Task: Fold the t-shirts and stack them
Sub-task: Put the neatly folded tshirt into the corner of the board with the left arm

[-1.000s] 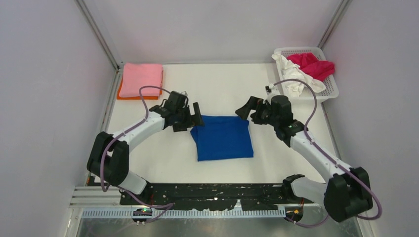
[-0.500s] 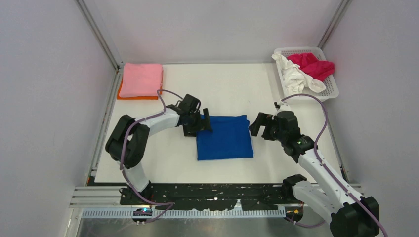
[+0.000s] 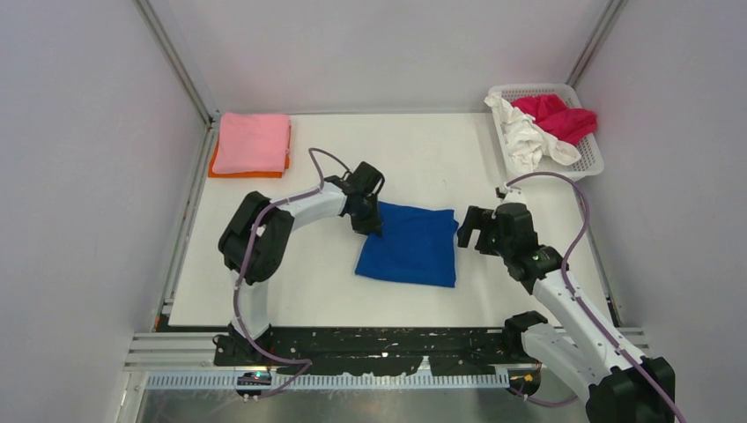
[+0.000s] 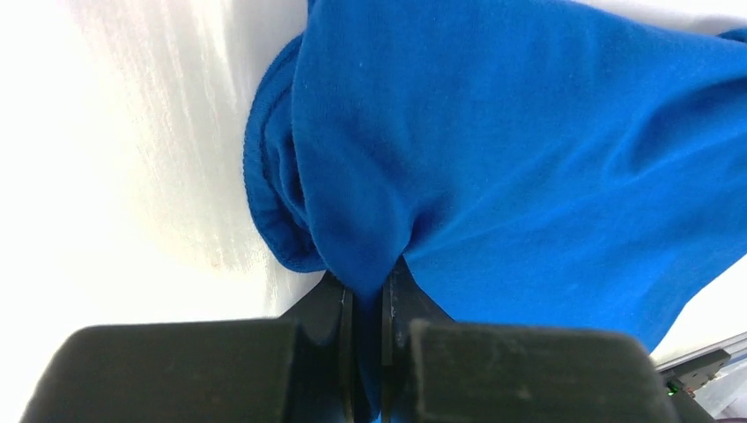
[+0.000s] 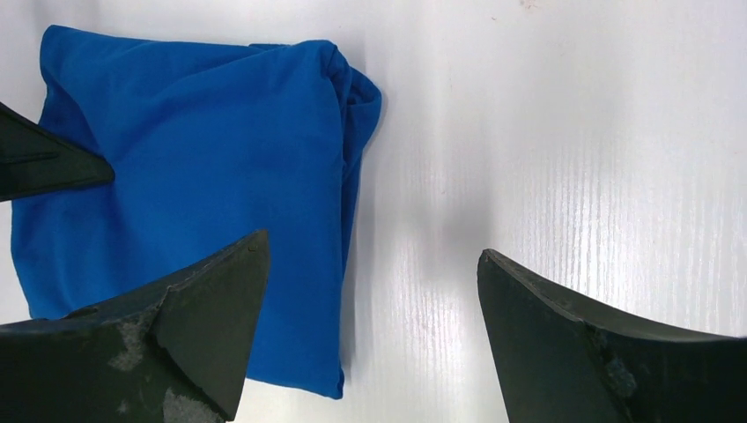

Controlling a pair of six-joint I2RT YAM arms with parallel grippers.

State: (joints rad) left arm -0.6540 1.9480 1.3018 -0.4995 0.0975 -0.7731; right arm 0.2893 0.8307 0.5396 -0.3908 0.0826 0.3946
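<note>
The blue shirt (image 5: 185, 159) goes up and across in my left gripper next. It is released where the pink t-shirt tops the stack, outward of the gripper, to its left in the top view.
A folded royal-blue t-shirt (image 3: 410, 248) lies mid-table, blue side up with no print showing. My left gripper (image 3: 370, 217) is shut on the middle of its left edge; in the left wrist view the blue cloth (image 4: 528, 159) is pinched into a fold between the jaws of that gripper (image 4: 368, 286). My right gripper (image 3: 470, 231) hovers open just off the shirt's right edge. In the right wrist view the blue shirt (image 5: 185, 159) lies under one fingertip (image 5: 220, 291) of that gripper (image 5: 373, 245) and bare table under the other. A pink t-shirt (image 3: 252, 141) lies folded on an orange one (image 3: 214, 167) at the far left.
A white mesh basket (image 3: 592, 164) stands at the far right corner, holding a crumpled white t-shirt (image 3: 525, 141) and a crimson one (image 3: 560, 116). White walls with metal corner posts close in the table on three sides.
My left gripper moved right onto the middle of the blue shirt's left edge and shut on it, skewing the shirt slightly. The right gripper pulled back off the far right corner, still open.
</note>
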